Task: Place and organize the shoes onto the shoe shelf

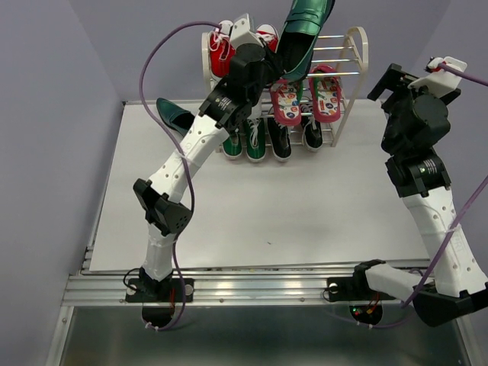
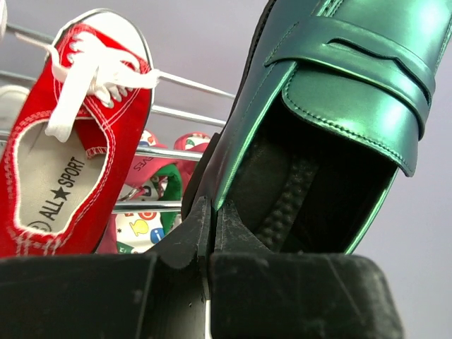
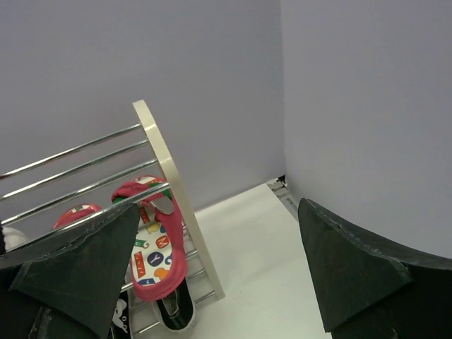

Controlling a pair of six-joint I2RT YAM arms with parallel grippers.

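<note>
My left gripper moves slightly down beside the red sneaker next, over the open rods, and releases the loafer. The shoe shelf's top level is bare beside that sneaker.
My left gripper (image 1: 284, 67) is shut on the side rim of a glossy teal-green loafer (image 1: 305, 27) and holds it toe-up over the top tier of the cream shoe shelf (image 1: 358, 53). In the left wrist view the gripper (image 2: 212, 213) pinches the loafer (image 2: 332, 106). The second loafer (image 1: 174, 114) lies on the table left of the shelf. Two pink-edged flip-flops (image 1: 287, 103) sit on the middle tier, black sneakers (image 1: 279, 139) on the bottom tier. My right gripper (image 1: 390, 82) is open and empty, right of the shelf; its wrist view (image 3: 219, 272) shows the shelf frame (image 3: 169, 205) and a flip-flop (image 3: 159, 247).
Red sneakers (image 1: 222, 52) stand on the top tier's left side, one close beside the held loafer (image 2: 78, 141). Green sneakers (image 1: 244, 143) sit on the bottom tier's left. Purple walls enclose the table (image 1: 305, 206) at the back and sides.
</note>
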